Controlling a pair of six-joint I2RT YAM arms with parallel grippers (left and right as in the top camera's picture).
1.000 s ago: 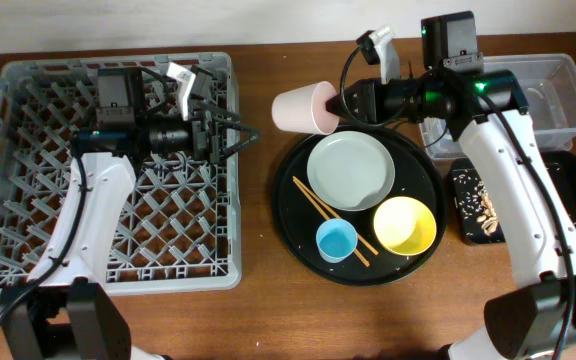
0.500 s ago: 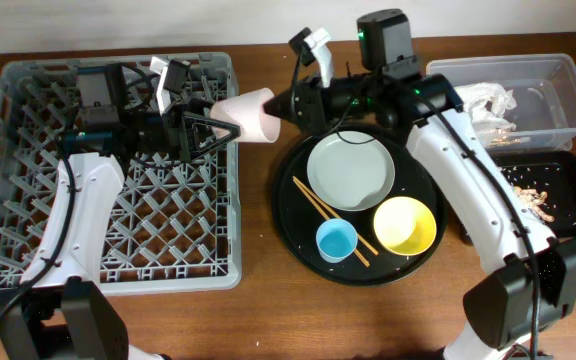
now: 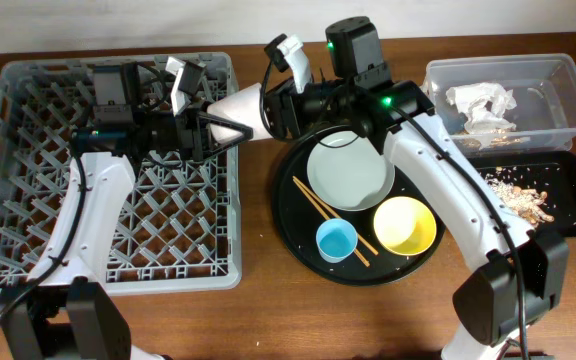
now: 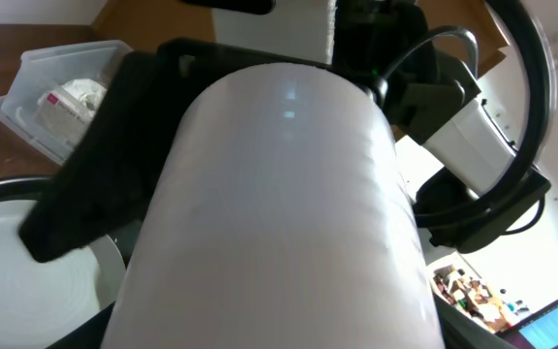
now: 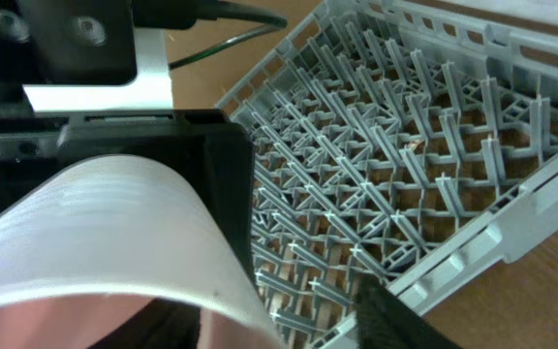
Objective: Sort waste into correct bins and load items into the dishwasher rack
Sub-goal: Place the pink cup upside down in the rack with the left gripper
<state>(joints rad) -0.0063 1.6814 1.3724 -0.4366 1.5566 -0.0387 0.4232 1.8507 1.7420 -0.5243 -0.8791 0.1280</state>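
Observation:
My left gripper moves back and down next, tilting to point downward, to release the pink cup inside the rack's near tray-side end (image 3: pixel 206 224), where pegs stand empty.
The pink cup (image 3: pixel 240 108) lies on its side in the air over the right edge of the dishwasher rack (image 3: pixel 28 200). My left gripper (image 3: pixel 223 120) is shut on its base end, and the cup (image 4: pixel 279 213) fills the left wrist view. My right gripper (image 3: pixel 273 112) stands open at the cup's mouth; one fingertip (image 5: pixel 395 320) shows apart from the rim (image 5: pixel 105 223). The grey plate (image 3: pixel 350 172), yellow bowl (image 3: pixel 405 224), light blue cup (image 3: pixel 336 240) and chopsticks (image 3: pixel 313 200) lie on the round black tray (image 3: pixel 298 235).
At the far right the clear tub (image 3: pixel 558 80) holds crumpled tissue (image 3: pixel 480 103). In front of it the shallow black tray (image 3: pixel 568 215) holds food scraps (image 3: pixel 518 192). The rack's pegs (image 5: pixel 405 174) lie below my left wrist.
My right arm carried the pink cup left to the rack's edge. The left jaws closed round the cup, and the right jaws opened off it.

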